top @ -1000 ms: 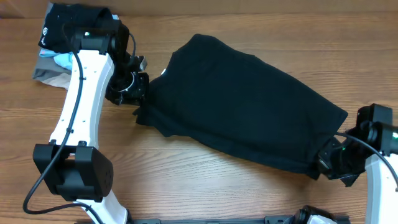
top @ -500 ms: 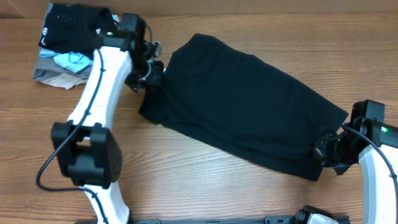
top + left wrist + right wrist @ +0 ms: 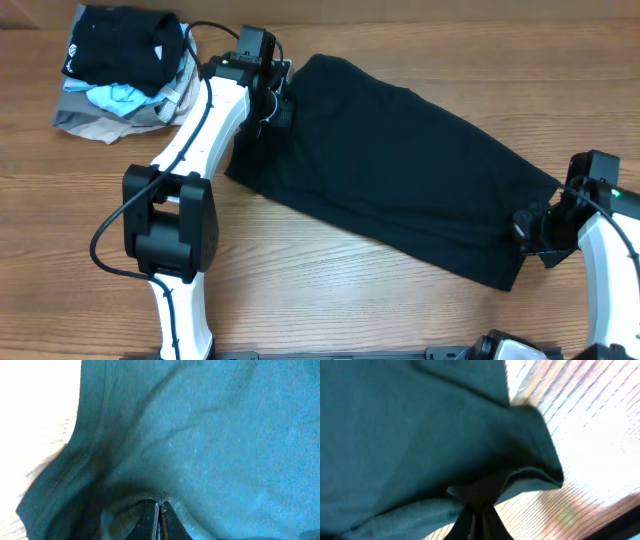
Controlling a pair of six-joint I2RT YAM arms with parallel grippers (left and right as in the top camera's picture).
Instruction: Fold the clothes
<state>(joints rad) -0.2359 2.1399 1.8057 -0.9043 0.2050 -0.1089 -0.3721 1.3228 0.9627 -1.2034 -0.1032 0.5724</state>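
Next, my left gripper moves a little toward the folded stack and releases the pinched edge, since the cloth between both grippers still shows shallow wrinkles.
The clothes, a large plain black garment, lie spread diagonally across the wooden table. My left gripper is shut on the garment's upper-left edge; in the left wrist view the fingertips pinch dark fabric. My right gripper is shut on the garment's lower-right corner; in the right wrist view the fingertips clamp a fold of cloth above the table. A small white label showed at the garment's upper-left edge a moment ago.
A stack of folded pieces stands at the table's back left: a black garment with a white logo on top of light-blue, grey and beige pieces. Bare wood lies in front of the garment.
My left gripper has moved up and to the right along the garment's left edge, drawing that edge toward the back. My right gripper has shifted slightly up with its corner.
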